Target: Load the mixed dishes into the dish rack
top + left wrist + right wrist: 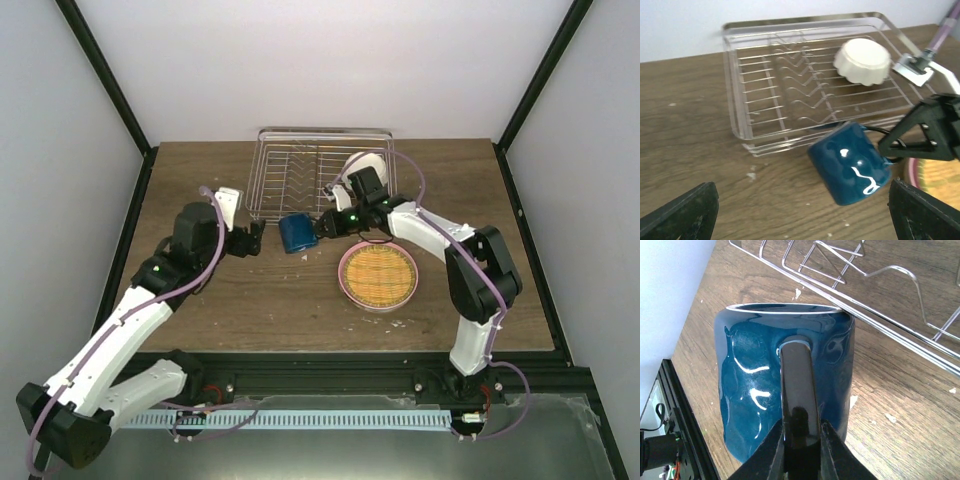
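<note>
My right gripper will next lift the mug over the front bar of the dish rack. Then it will lower the mug and let go of it at the dish rack's free wires (329, 198), which lie outward beside the white bowl.
The dark blue mug (294, 233) is held up at a tilt just in front of the silver wire dish rack (270, 160). My right gripper (322, 226) is shut on the mug's handle (799, 405), with the mug body (750, 400) beyond it. The mug also shows in the left wrist view (850, 162), near the rack's front edge (790, 140). A small white scalloped bowl (862, 61) sits upside down in the rack's right part. The yellow-lime ribbed plate (379, 274) rests on the pink plate (347, 283). My left gripper (258, 238) is open and empty, left of the mug.
The plate stack lies on the wooden table right of centre, under my right forearm. The mint-green plate is out of view. A black frame borders the table.
</note>
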`<state>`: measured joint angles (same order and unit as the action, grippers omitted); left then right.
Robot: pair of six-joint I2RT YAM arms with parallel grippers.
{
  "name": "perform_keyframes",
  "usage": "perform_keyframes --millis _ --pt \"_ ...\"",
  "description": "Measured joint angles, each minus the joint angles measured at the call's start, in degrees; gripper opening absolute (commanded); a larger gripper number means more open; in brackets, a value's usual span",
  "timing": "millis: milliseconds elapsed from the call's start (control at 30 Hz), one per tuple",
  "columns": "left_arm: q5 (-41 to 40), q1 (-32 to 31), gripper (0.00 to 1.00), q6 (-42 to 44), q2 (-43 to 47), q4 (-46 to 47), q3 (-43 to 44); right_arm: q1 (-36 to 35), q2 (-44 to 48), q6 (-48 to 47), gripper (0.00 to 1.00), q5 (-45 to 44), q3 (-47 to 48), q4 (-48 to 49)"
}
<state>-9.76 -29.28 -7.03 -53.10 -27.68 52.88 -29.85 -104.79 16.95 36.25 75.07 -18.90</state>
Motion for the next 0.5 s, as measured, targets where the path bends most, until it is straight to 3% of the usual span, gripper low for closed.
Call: perform_keyframes --millis 300,500 --pt "15.04 3.98 0.94 -0.52 -2.93 5.81 -1.05 0.46 4.20 -1.09 0.03 -1.11 0.11 -3.39" --pt "20.74 8.33 0.94 -1.79 -3.69 9.60 -3.04 0.52 10.62 -1.95 0.03 -3.89 2.38 -6.19"
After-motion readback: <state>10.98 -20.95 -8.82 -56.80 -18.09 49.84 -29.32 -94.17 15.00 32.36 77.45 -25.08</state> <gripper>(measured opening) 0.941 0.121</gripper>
